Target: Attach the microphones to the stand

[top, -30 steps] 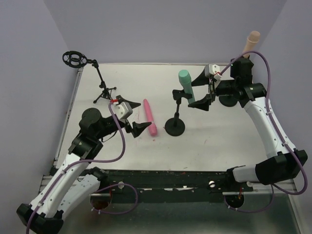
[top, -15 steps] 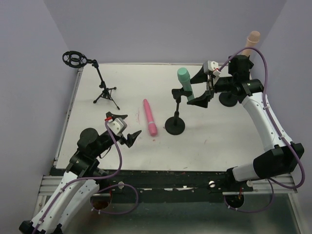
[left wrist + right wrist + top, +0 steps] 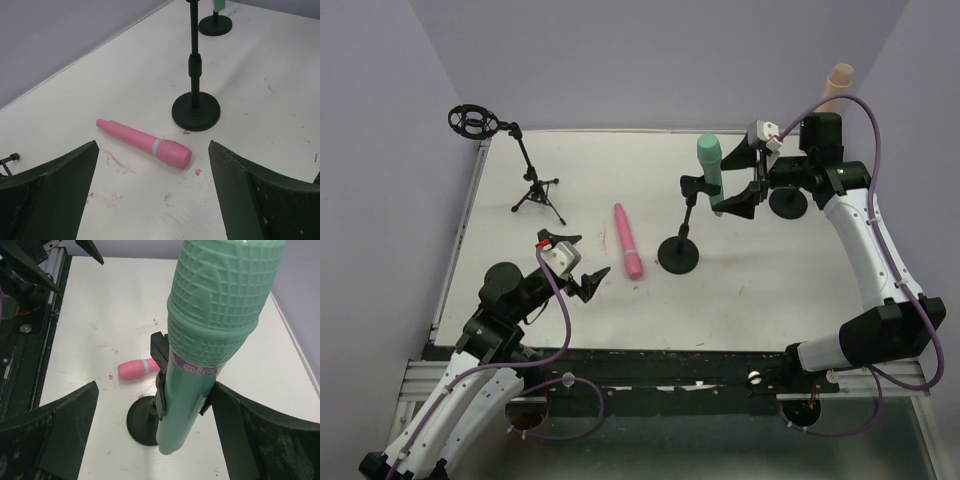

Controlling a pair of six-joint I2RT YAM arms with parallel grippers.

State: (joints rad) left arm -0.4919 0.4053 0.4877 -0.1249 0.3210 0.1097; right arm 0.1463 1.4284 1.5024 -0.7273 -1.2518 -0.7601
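Observation:
The teal-green microphone's body (image 3: 186,392) lies to the left in the top view, nearer one finger, so my right gripper's fingers move that way next and close.
The teal-green microphone (image 3: 709,162) stands upright in the clip of the round-base stand (image 3: 679,258). My right gripper (image 3: 733,181) is open around it; in the right wrist view the microphone (image 3: 215,340) sits between the jaws of the right gripper (image 3: 154,389), close to the right finger (image 3: 265,440). The pink microphone (image 3: 628,240) lies flat on the table left of that stand. My left gripper (image 3: 582,262) is open and empty, near and left of it. In the left wrist view, the left gripper (image 3: 152,147) faces the pink microphone (image 3: 145,144). The peach microphone (image 3: 837,82) stands at the back right.
A tripod stand (image 3: 537,195) with an empty ring mount (image 3: 470,122) stands at the back left. A second round base (image 3: 788,205) sits under my right arm. Purple walls close the back and sides. The table (image 3: 770,290) has a rail along its near edge.
One second ago my left gripper was beside the pink microphone; it pulled back toward the near edge and has since held still. The right gripper and the teal-green microphone shifted slightly right.

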